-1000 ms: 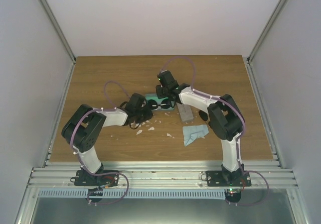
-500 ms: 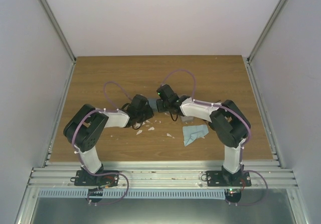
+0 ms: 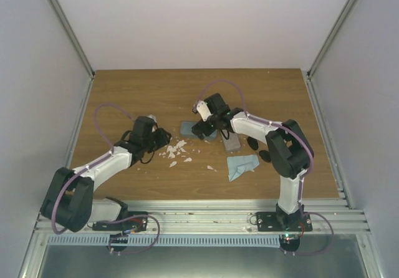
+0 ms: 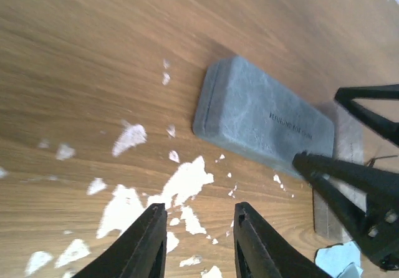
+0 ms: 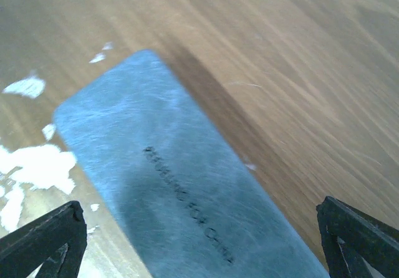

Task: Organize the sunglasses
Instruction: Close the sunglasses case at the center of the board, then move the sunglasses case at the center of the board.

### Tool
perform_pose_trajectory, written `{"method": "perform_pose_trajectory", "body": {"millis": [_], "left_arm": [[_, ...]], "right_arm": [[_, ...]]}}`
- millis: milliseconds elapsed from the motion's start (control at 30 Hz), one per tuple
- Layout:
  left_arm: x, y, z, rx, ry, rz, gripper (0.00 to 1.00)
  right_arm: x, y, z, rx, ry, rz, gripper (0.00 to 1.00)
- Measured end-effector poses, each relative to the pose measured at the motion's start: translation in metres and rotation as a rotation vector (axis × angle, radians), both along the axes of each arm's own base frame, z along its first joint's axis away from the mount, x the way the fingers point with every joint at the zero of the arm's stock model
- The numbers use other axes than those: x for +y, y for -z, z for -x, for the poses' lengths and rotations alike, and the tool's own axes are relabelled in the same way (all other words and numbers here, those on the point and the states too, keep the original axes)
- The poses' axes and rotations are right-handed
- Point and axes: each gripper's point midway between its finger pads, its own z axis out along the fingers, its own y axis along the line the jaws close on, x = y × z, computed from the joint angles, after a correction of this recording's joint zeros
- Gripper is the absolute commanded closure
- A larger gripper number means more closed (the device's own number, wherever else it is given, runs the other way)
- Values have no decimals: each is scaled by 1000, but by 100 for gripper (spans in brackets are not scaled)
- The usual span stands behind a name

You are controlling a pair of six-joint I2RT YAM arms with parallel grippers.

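Observation:
My right gripper will first go down over the lettering (image 4: 290,126), so that its open fingers get beside both long sides of the blue-grey case (image 4: 262,119).
A shut blue-grey case (image 3: 187,128) (image 4: 262,119) (image 5: 181,184) lies flat on the wooden table, with dark lettering on its lid. No sunglasses show on or around it. My right gripper (image 3: 201,127) (image 5: 202,237) hangs just above the case, wide open, its fingertips (image 4: 336,172) astride the case's near end. My left gripper (image 3: 163,134) (image 4: 199,206) stands left of the case over white flakes, its jaws apart and empty. Two small dark rounded shapes (image 3: 252,143) lie by the right arm; I cannot tell if they are sunglasses.
A grey case (image 3: 230,142) (image 4: 340,166) lies right of the blue-grey one. A light-blue cloth (image 3: 242,164) is crumpled nearer the front. White flakes (image 3: 174,150) (image 4: 181,184) are scattered between the grippers. Walls enclose the table on three sides.
The case that stood open with dark sunglasses inside is now shut. The left arm has drawn back to the left and parted its jaws. The right gripper has opened wide.

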Motion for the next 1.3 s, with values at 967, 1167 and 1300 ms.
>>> {"method": "perform_pose_trajectory", "body": {"millis": [967, 1167, 1300], "left_arm": [[34, -12, 21, 27, 50, 81, 60], [37, -14, 22, 21, 48, 77, 60], [37, -14, 22, 21, 48, 75, 60]], "right_arm": [[21, 46, -19, -8, -223, 153, 19], [26, 52, -23, 22, -190, 126, 32], [26, 51, -29, 33, -138, 108, 49]]}}
